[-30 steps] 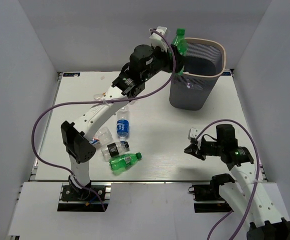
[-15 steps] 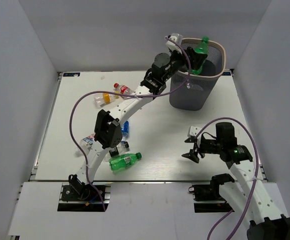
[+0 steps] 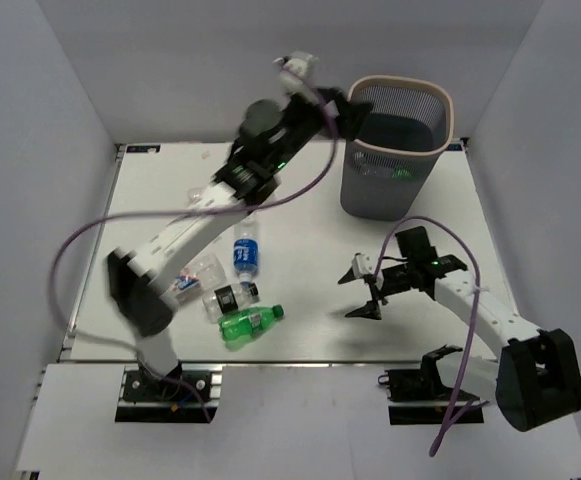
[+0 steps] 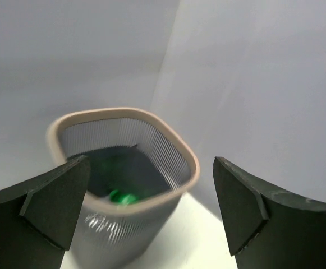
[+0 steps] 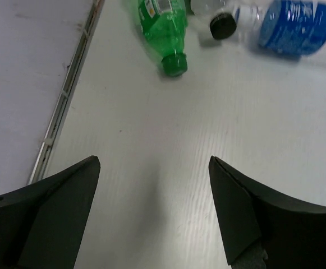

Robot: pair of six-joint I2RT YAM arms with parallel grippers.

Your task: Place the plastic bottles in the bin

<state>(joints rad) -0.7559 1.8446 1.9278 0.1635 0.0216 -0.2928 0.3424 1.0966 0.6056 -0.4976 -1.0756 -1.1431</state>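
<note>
The green bottle's neck (image 3: 270,313) (image 5: 173,52) points at my right gripper from the left in the top view, so my gripper will slide its open fingers that way and down around it.
The bin (image 3: 398,150), dark mesh with a beige rim, stands at the table's far right. A green plastic bottle (image 4: 120,196) lies inside the bin (image 4: 123,120). My left gripper (image 3: 342,108) hangs open and empty just left of the bin's rim, blurred by motion; in the left wrist view the left gripper (image 4: 151,207) frames the bin. On the table lie a blue-labelled bottle (image 3: 245,250), a black-labelled one (image 3: 232,297) and a green one (image 3: 250,322). My right gripper (image 3: 358,293) is open low over bare table; ahead of it (image 5: 154,162) lies the green bottle (image 5: 163,28).
A crumpled clear bottle (image 3: 196,272) lies left of the black-labelled one. The blue-labelled bottle (image 5: 294,22) and a black cap (image 5: 223,25) sit at the top of the right wrist view. The table's near edge rail (image 5: 67,95) runs on the left there.
The left gripper opened over the bin, the green bottle dropped in, and the arm swung back left. The right gripper opened and reached left toward the bottles on the table.
</note>
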